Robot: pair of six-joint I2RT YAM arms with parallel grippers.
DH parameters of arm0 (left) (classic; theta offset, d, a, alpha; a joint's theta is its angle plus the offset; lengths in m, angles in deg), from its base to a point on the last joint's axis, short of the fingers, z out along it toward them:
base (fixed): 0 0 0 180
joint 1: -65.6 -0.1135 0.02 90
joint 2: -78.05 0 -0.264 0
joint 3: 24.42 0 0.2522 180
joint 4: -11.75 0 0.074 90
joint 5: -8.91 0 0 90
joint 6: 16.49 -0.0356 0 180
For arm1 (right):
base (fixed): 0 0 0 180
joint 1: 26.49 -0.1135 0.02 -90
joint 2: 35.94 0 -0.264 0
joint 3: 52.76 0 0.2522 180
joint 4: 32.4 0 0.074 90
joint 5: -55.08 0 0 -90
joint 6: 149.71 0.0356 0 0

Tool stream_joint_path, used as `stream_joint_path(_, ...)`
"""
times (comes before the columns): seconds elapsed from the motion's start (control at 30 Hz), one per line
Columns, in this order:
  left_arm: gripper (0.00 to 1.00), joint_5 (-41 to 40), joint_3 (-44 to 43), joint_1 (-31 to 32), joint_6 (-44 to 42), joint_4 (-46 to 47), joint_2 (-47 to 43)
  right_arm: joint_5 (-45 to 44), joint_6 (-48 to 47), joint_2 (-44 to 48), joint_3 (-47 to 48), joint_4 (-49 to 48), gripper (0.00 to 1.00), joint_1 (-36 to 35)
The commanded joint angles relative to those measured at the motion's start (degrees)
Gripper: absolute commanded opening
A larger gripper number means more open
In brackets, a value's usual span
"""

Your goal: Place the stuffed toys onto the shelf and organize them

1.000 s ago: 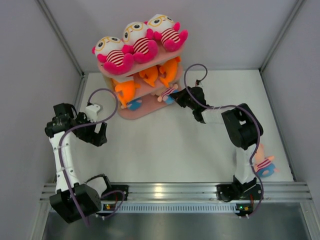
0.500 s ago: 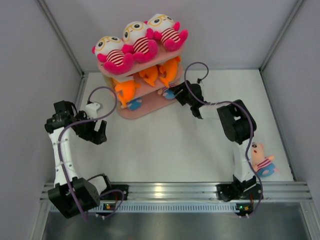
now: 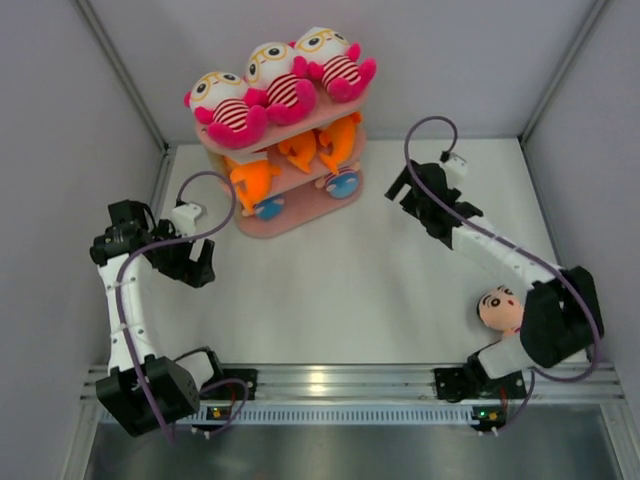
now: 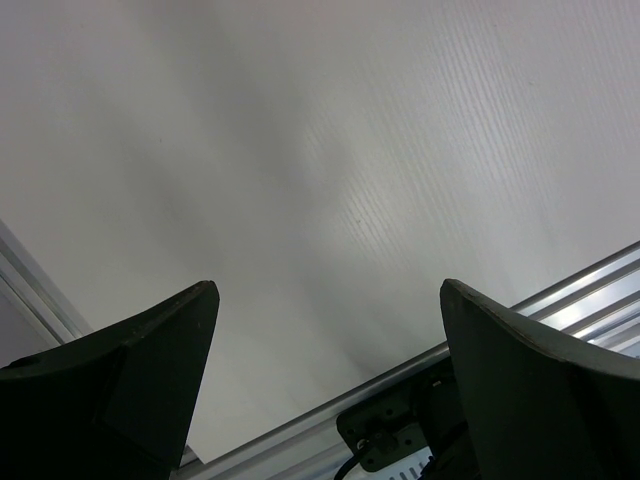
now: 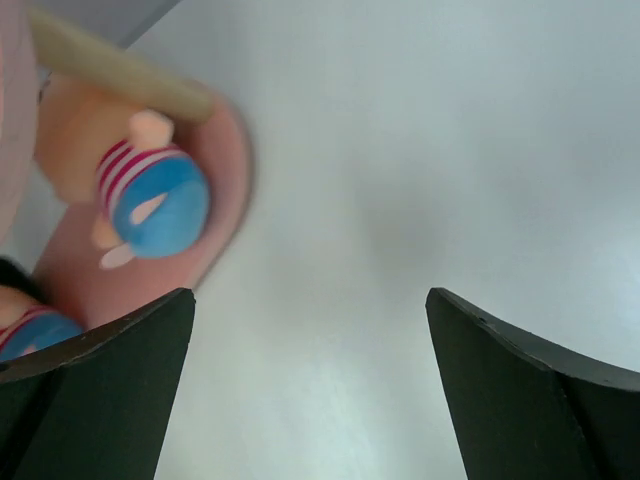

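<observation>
The peach-faced doll is the only one still off the shelf (image 3: 300, 218). My right gripper should swing back toward the bar next and go down onto the peach-faced doll's head (image 3: 498, 307).
The pink shelf (image 3: 300, 218) stands at the back of the table. Three white-faced dolls (image 3: 275, 82) sit on its top board and orange sharks (image 3: 250, 178) on the middle one. Two peach striped dolls with blue lie on the bottom board, one at the left (image 3: 268, 208) and one at the right end (image 3: 343, 182) (image 5: 155, 200). Another peach-faced doll (image 3: 500, 308) lies near the right arm's base, partly hidden by the arm. My right gripper (image 3: 398, 190) (image 5: 310, 300) is open and empty, just right of the shelf (image 5: 215, 240). My left gripper (image 3: 200, 265) (image 4: 330, 300) hangs open and empty over the table's left side.
Grey walls close in the table on the left, back and right. An aluminium rail (image 3: 320, 380) (image 4: 560, 300) carrying both arm bases runs along the near edge. Bare white table lies between the shelf and the rail.
My right gripper opened, left the striped doll on the shelf's bottom board and drew back to the right. Its arm swung out, uncovering the head of the doll near its base but covering the doll's body. The left arm barely moved.
</observation>
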Motion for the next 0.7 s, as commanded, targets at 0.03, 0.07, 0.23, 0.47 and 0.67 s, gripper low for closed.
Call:
stream_joint_path(0.03, 0.98, 3.17, -1.76, 1.30, -0.56, -0.39, -1.28, -24.38, 2.99, 13.73, -1.54, 32.14, 0.99, 3.58)
stream_joint_path(0.07, 0.98, 3.26, -1.67, 1.65, -0.48, -0.31, -1.45, -25.44, 4.34, 15.60, -2.51, 34.62, 0.99, 4.81)
stream_joint_path(0.23, 0.98, 3.35, -1.67, 4.02, 0.05, -0.39, -2.42, -26.77, 11.53, 28.94, -14.78, 40.18, 0.99, 16.67)
stream_joint_path(0.47, 0.98, 1.59, -2.11, 4.91, 0.40, -0.83, -4.62, -22.82, 12.96, 34.86, -23.08, 38.95, 0.99, 32.23)
stream_joint_path(0.67, 0.98, 1.76, -2.11, 4.99, 0.32, -1.62, -6.02, -18.96, 14.81, 32.14, -27.38, 35.38, 0.99, 34.61)
